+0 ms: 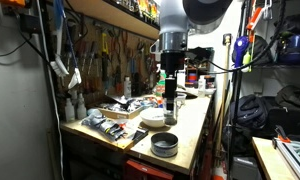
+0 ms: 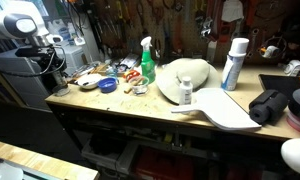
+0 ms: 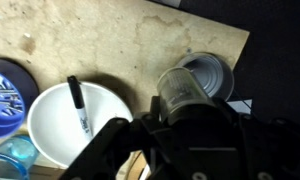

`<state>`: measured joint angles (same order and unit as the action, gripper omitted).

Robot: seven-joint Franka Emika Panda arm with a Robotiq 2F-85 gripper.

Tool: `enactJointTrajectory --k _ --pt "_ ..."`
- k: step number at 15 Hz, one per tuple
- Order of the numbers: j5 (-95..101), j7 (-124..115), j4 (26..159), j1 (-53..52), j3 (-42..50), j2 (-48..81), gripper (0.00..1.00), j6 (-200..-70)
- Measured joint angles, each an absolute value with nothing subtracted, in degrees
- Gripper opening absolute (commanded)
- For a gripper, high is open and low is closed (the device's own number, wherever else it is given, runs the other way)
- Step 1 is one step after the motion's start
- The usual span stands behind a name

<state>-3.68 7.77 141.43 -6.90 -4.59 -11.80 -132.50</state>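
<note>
I should next use my gripper to carry the jar (image 1: 169,106) over the opening of the open round metal tin (image 1: 165,141), lower the jar and let it go inside, since the tin stands below and toward the bench edge.
My gripper (image 3: 190,118) is shut on a clear, greyish plastic jar (image 3: 184,90) and holds it upright above the wooden workbench (image 3: 120,40). In an exterior view the gripper (image 1: 168,90) hangs over the bench with the jar (image 1: 169,106) below its fingers. A round metal tin (image 3: 212,72) stands on the bench just beyond the jar, near the bench edge; it also shows in an exterior view (image 1: 164,145). A white bowl (image 3: 55,125) with a black marker (image 3: 80,108) in it sits beside the jar.
A blue bowl with small metal parts in it sits beside the white bowl. Tools and clutter (image 1: 110,115) fill the bench toward the pegboard wall. An exterior view shows a green spray bottle (image 2: 147,60), a white bowl (image 2: 185,80) and a blue-white spray can (image 2: 233,64).
</note>
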Motion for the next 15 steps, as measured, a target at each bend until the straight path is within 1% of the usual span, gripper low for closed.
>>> enactJointTrajectory --k 8,15 --pt "-5.6 13.5 142.4 -10.8 -6.2 -10.6 0.29 -134.7" --pt "-6.5 17.4 142.9 -10.7 -5.8 -6.6 0.29 -139.6"
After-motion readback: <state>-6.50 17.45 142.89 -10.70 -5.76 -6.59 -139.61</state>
